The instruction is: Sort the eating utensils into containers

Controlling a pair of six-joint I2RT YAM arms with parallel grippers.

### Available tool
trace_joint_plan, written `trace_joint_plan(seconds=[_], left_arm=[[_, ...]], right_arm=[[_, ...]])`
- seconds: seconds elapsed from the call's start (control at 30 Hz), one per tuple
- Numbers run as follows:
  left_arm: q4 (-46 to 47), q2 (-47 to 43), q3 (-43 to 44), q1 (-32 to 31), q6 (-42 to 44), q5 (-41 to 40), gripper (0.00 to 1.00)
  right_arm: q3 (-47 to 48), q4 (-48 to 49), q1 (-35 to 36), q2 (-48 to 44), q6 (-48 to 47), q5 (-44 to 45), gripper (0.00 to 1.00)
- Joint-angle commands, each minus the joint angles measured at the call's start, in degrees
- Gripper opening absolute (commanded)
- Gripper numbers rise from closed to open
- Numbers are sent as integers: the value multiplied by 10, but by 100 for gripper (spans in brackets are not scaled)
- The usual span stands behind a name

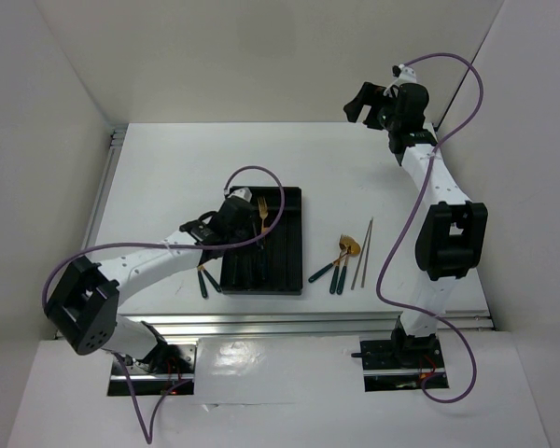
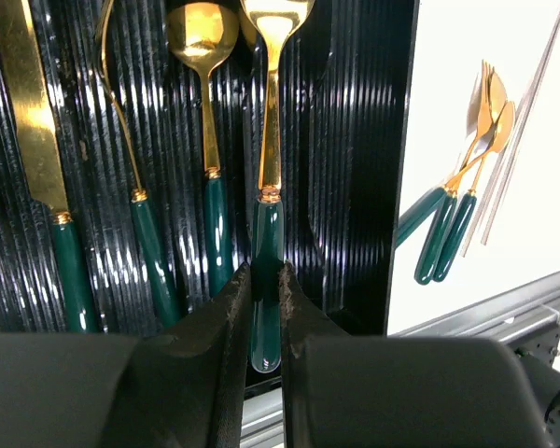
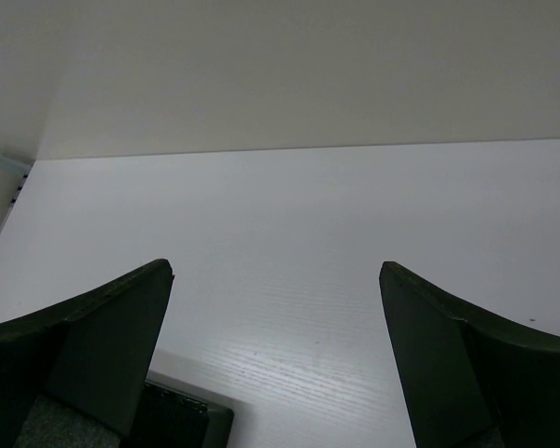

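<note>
I should next move my left gripper past the spoon toward the knife. Then I need to lower the fork into the thin utensil's compartment [image 1: 244, 259] [image 2: 133, 183].
My left gripper [image 1: 249, 227] [image 2: 266, 277] is shut on the dark teal handle of a gold-headed fork [image 1: 260, 220] [image 2: 268, 233]. It holds the fork over the black tray [image 1: 296, 245] [image 2: 355, 140], lengthwise along a compartment. A knife [image 2: 33, 121], a thin utensil [image 2: 135, 201] and a spoon [image 2: 205, 65] lie in the compartments to the left. Three utensils [image 1: 339, 264] [image 2: 453, 219] and two chopsticks [image 1: 362, 250] [image 2: 525, 117] lie on the table right of the tray. My right gripper [image 1: 363, 101] [image 3: 275, 271] is open and empty, raised at the far right.
Two more teal-handled utensils [image 1: 206, 280] lie on the table by the tray's near left corner, partly under my left arm. A tray corner [image 3: 182, 422] shows low in the right wrist view. The table's metal front rail [image 1: 308, 322] runs just in front of the tray.
</note>
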Motion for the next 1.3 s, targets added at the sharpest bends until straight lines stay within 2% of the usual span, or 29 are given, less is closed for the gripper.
trace_joint_plan(seconds=[0.0,0.33,0.7,1.13,1.2,1.23,1.27], left_arm=[[-27,17,29,-2,-28,-50,0],[-71,6,29,-2,-6,-92,0],[-104,58,52,4,42,-86,0],[-122,89,57,4,42,-92,0],[-122,89,57,4,42,-92,2],[-122,89,62,4,42,-92,9],[-128,89,62,4,42,-92,11]], right_arm=[[-6,24,-4,-37,0,9,100],[-6,24,-4,-37,0,9,100],[-6,24,-4,-37,0,9,100],[-6,24,-4,-37,0,9,100],[-6,24,-4,-37,0,9,100],[-6,24,-4,-37,0,9,100],[-6,24,-4,-37,0,9,100]])
